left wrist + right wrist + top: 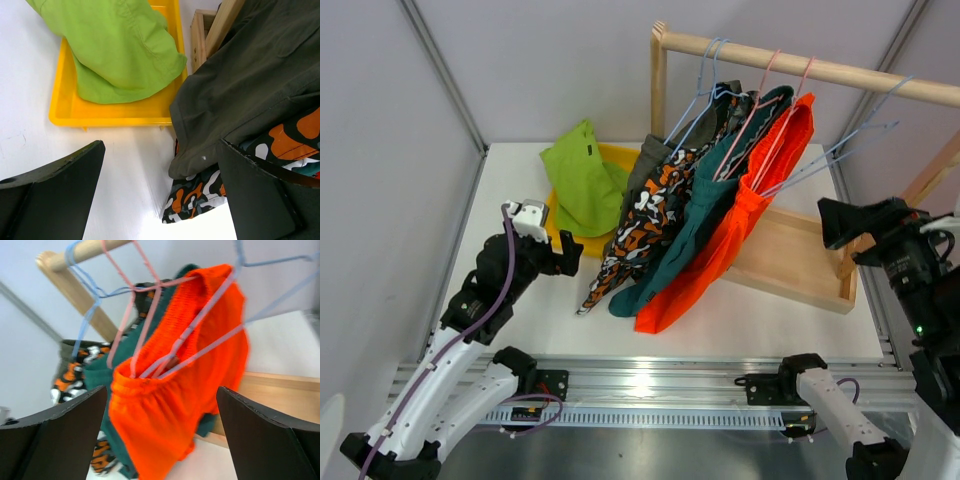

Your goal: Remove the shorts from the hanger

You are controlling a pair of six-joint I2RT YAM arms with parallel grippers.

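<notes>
My right gripper goes outward and to the left in the top view onto the pink hanger's near arm (777, 146) (146, 330) next, bare above the orange-red shorts' waistband.
Lime green shorts (582, 178) lie in a yellow tray (560, 232), off the rail; they also show in the left wrist view (122, 47). Olive-grey (642, 168), camouflage (645, 222), dark teal (692, 228) and orange-red shorts (728, 232) hang on wire hangers (745, 120) from a wooden rail (800, 64). My left gripper (560, 255) is open and empty, low over the table left of the camouflage hem (210, 192). My right gripper (840, 222) is open and empty, right of the orange-red shorts (170, 410).
The rail stands on a wooden base frame (798, 262) at the right, with an upright post (658, 85) behind the shorts. An empty blue hanger (865, 135) hangs at the rail's right end. Grey walls close in the table's left and back.
</notes>
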